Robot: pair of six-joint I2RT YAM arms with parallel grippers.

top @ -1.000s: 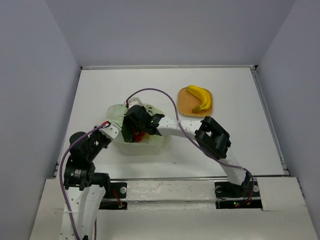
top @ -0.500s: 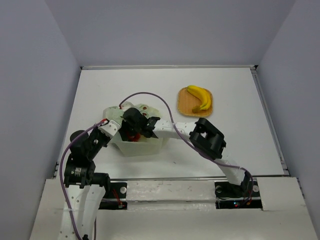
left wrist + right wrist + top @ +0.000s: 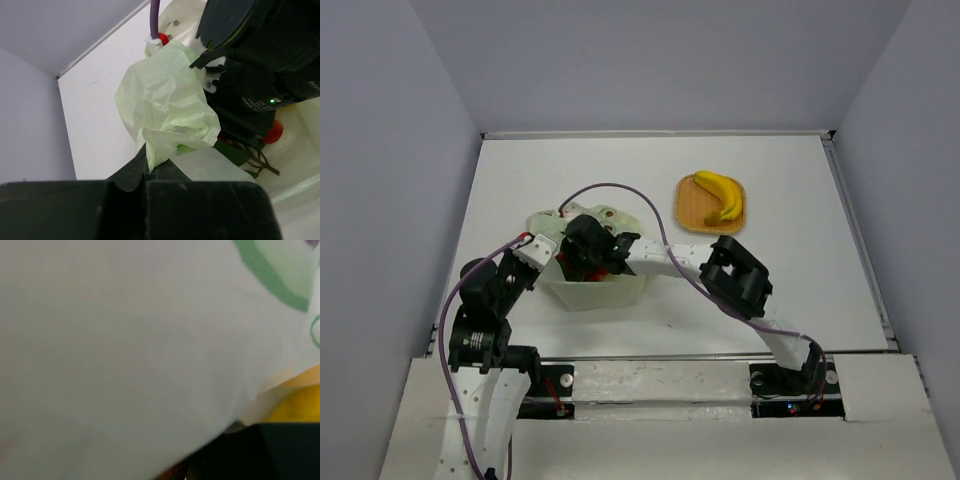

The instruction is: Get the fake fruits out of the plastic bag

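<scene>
The orange woven tray (image 3: 696, 208) lies to my right gripper's right in the top view. My right gripper needs to rise from the bag (image 3: 592, 288), go over there and release the red fruits.
The pale plastic bag (image 3: 592, 288) lies left of the table's middle, its mouth facing up. My left gripper (image 3: 534, 250) is shut on the bag's left rim; the left wrist view shows the crumpled rim (image 3: 165, 110) pinched between the jaws. My right gripper (image 3: 584, 258) reaches down into the bag, and plastic hides its jaws. Red balls on a dark stem (image 3: 273, 132) lie in the bag just beneath it. The right wrist view is filled with bag film (image 3: 125, 340), with a yellow fruit (image 3: 300, 407) at its lower right. Two yellow bananas (image 3: 718, 196) rest outside the bag.
The bananas lie on an orange woven mat (image 3: 688, 212) at the back right of the bag. The right arm's elbow (image 3: 740, 275) hangs over the table to the right of the bag. A purple cable (image 3: 620, 190) arches above the bag.
The right gripper has pushed further left and down into the bag. The left gripper has drawn the bag's rim a little to the left and up, widening the mouth.
</scene>
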